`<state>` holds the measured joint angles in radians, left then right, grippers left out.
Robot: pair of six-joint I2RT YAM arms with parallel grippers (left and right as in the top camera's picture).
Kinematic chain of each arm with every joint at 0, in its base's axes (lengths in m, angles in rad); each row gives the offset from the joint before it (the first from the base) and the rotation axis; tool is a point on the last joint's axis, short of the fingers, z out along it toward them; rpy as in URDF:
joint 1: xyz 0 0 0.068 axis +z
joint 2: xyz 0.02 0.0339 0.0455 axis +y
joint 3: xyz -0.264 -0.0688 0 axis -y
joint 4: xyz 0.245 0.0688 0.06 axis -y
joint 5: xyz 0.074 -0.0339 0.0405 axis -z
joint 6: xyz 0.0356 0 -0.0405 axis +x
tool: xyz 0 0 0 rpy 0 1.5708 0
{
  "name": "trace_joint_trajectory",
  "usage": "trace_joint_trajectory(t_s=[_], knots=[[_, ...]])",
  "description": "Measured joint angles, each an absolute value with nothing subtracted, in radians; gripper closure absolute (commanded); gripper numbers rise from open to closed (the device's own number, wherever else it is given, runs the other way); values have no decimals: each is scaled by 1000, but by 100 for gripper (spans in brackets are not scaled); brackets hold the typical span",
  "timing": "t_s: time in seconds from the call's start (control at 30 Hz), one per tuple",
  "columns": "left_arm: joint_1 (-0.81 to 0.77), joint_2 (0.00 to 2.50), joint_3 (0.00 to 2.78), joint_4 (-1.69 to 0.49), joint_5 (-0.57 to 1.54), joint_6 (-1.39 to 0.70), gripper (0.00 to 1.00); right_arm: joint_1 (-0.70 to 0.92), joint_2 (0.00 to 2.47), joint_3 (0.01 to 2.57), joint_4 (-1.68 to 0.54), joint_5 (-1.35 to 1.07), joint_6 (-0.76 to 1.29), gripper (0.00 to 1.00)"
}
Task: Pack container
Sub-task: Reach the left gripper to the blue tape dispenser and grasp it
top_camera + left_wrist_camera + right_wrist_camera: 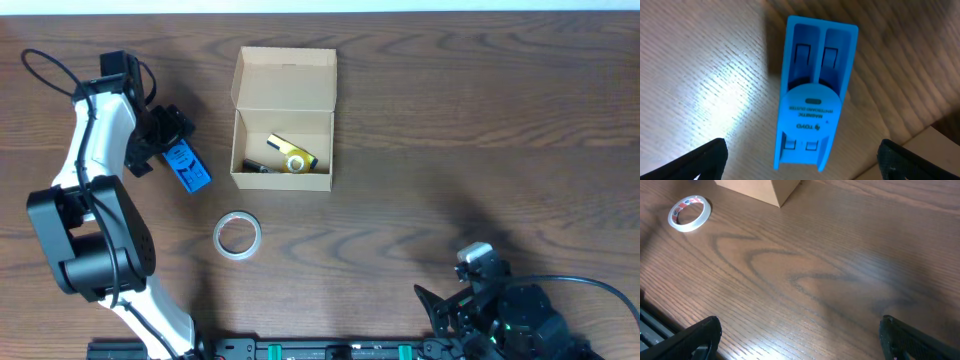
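Next, my left gripper lowers over the round label of the blue plastic piece (pixel 180 159) (pixel 810 112), because its open fingers still hover above, spread wider than the piece.
The tan cardboard container (pixel 284 120) stands open on the table, flap lid up at the back, with a yellow item (pixel 291 153) and a dark item (pixel 256 167) inside. Its corner shows in the right wrist view (pixel 771 191). A small blue whiteboard duster (pixel 187 166) lies left of it. My left gripper (pixel 160 140) is open just above the blue duster (pixel 812 92), fingers spread on both sides of its near end, apart from it. My right gripper (pixel 452 308) is open and empty near the front right edge, over bare table (pixel 800 340).
A clear tape roll (pixel 237 235) lies flat in front of the container, also seen in the right wrist view (pixel 689 213). A black rail (pixel 300 350) runs along the front edge.
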<state>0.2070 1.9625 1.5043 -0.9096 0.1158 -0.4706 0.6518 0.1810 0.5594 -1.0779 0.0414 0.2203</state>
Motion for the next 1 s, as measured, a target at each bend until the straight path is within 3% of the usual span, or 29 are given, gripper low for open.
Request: trace_joint_trajectory(t_s=[0.63, 0.73, 0.8, 0.93, 1.0], knots=[[207, 2084, 1504, -838, 116, -406, 4, 652, 181, 559, -1078, 41, 220, 1], [207, 2106, 1504, -836, 116, -405, 0, 652, 181, 559, -1078, 41, 220, 1], [207, 2127, 1504, -837, 112, -402, 12, 652, 181, 559, -1078, 41, 220, 1], [208, 2132, 1510, -840, 101, -395, 25, 652, 181, 559, -1078, 41, 220, 1], [208, 2132, 1510, -839, 101, -392, 40, 652, 181, 559, -1079, 41, 220, 1]])
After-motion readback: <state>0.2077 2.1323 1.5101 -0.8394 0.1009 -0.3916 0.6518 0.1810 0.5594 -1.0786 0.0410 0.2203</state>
